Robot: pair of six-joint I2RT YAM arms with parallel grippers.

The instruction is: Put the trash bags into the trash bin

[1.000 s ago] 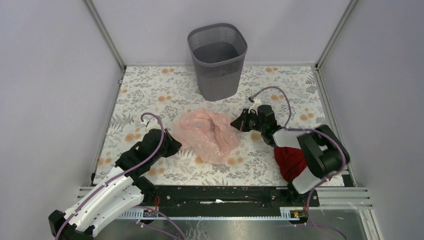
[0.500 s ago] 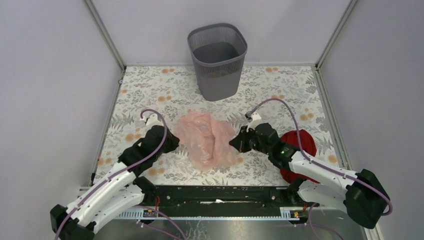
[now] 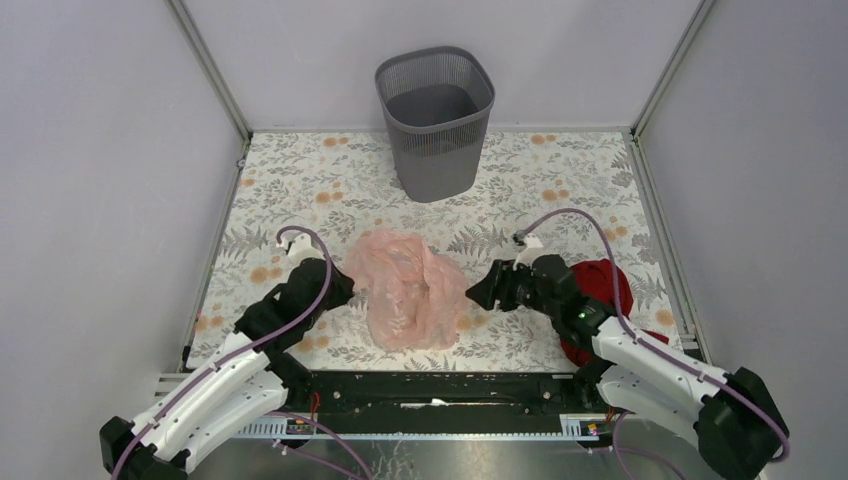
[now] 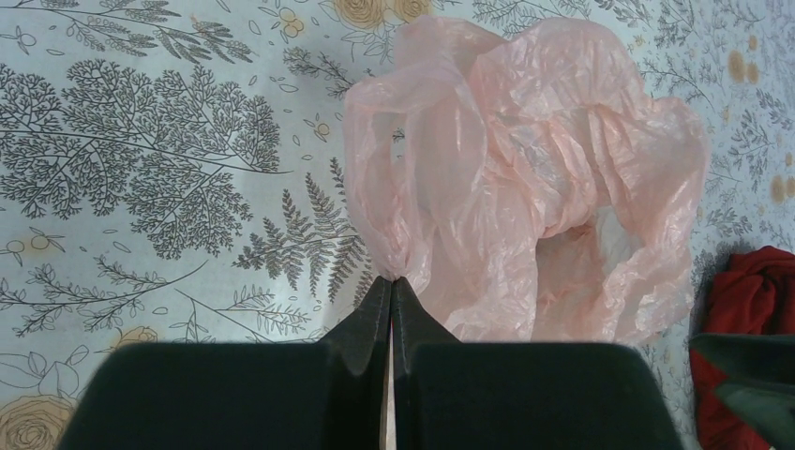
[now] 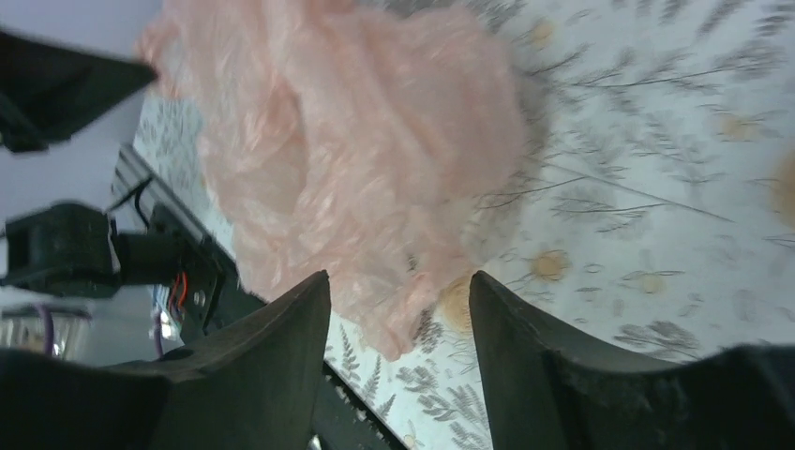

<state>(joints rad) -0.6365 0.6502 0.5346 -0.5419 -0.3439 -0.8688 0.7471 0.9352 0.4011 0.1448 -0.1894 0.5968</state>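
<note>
My right gripper lowers its open fingers onto the bag's edge facing the red cloth [image 5: 424, 281] next, since the bag's low fold lies ungripped.
The pale-pink trash bag [image 3: 405, 295] lies crumpled on the floral table between my two arms, also showing in the left wrist view [image 4: 534, 169] and the right wrist view [image 5: 356, 141]. My left gripper [image 3: 345, 290] [image 4: 392, 279] is shut on a gathered pinch of the bag's left edge. At the bag's right side, my right gripper [image 3: 472, 293] [image 5: 398, 281] stands open, and a low fold of the film lies just ahead of its jaws, not gripped. The dark grey mesh trash bin [image 3: 435, 160] stands upright at the far middle, apart from both grippers.
A dark red cloth [image 3: 600, 285] [image 4: 745, 309] lies on the table right of the bag, partly under my right arm. Grey walls close in the left, right and far sides. The black rail [image 3: 450, 390] runs along the near edge.
My right gripper has come nearer the front edge and has opened from shut. The bag has bunched narrower and slid toward the near edge. The left gripper has kept its pinch.
</note>
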